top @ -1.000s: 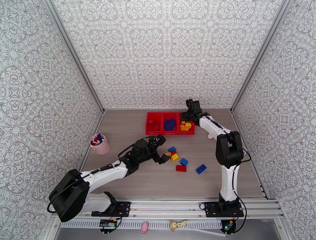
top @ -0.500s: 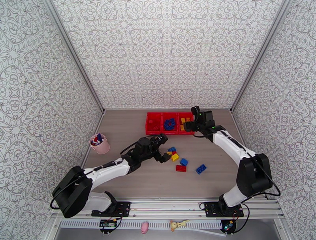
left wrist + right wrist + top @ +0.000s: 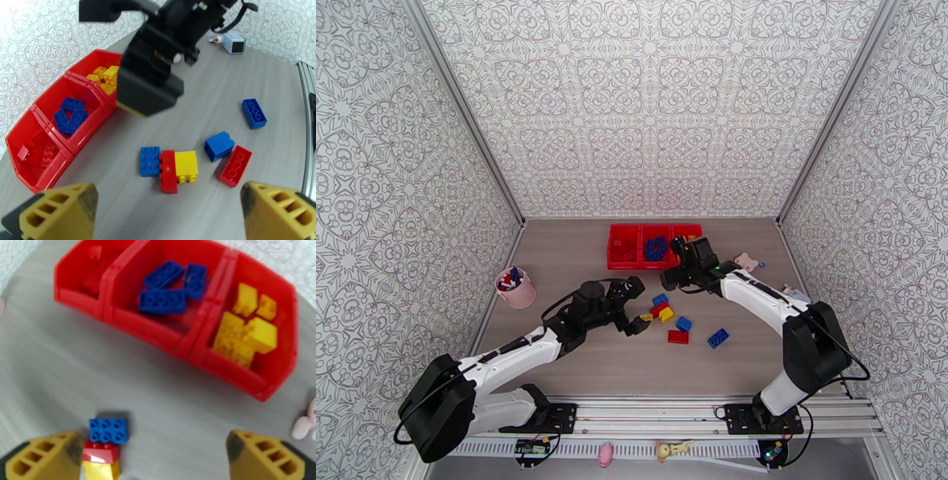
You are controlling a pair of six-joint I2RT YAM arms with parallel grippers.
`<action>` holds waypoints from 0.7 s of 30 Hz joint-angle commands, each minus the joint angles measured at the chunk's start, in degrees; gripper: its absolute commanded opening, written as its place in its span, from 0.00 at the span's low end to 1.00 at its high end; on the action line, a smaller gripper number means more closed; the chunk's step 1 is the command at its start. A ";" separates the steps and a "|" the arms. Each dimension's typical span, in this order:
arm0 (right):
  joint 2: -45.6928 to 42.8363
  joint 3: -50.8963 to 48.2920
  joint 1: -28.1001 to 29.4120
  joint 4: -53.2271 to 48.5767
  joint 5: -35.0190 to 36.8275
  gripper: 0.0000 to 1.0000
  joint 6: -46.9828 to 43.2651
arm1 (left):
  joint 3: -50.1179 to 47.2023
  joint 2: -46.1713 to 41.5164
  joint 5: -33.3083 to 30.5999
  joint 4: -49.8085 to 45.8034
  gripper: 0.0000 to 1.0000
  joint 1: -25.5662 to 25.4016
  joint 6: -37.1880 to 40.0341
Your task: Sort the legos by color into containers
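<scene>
The cluster's blue brick is at the cluster's end nearest the bins, so my right gripper will next move open down and back toward the base onto it.
The containers (image 3: 611, 246) are three joined red bins at the back of the table, seen too in the left wrist view (image 3: 23, 173) and the right wrist view (image 3: 158, 332). Red bricks lie in the left bin, blue bricks (image 3: 166, 299) in the middle one, yellow bricks (image 3: 245, 330) in the right one. Loose legos lie in front: a blue (image 3: 150, 160), red (image 3: 168, 171) and yellow (image 3: 186, 167) cluster, then a blue block (image 3: 219, 145), a red brick (image 3: 235, 165) and a blue brick (image 3: 254, 113). My left gripper (image 3: 638, 306) stands open just left of the cluster. My right gripper (image 3: 673, 274) hangs open between bins and cluster.
A round pink cup (image 3: 515, 288) holding small items stands at the left. A pink plush toy (image 3: 746, 260) lies right of the bins, and a small grey box (image 3: 234, 41) sits beyond it. Patterned walls close in three sides.
My right arm swung away from the yellow bin toward the loose cluster, its jaws widening. My left arm drew back a little toward the near left.
</scene>
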 commanded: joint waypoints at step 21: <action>18.09 11.00 7.80 -7.26 5.61 0.87 2.47 | -2.18 -2.13 0.76 -3.56 1.00 1.49 1.04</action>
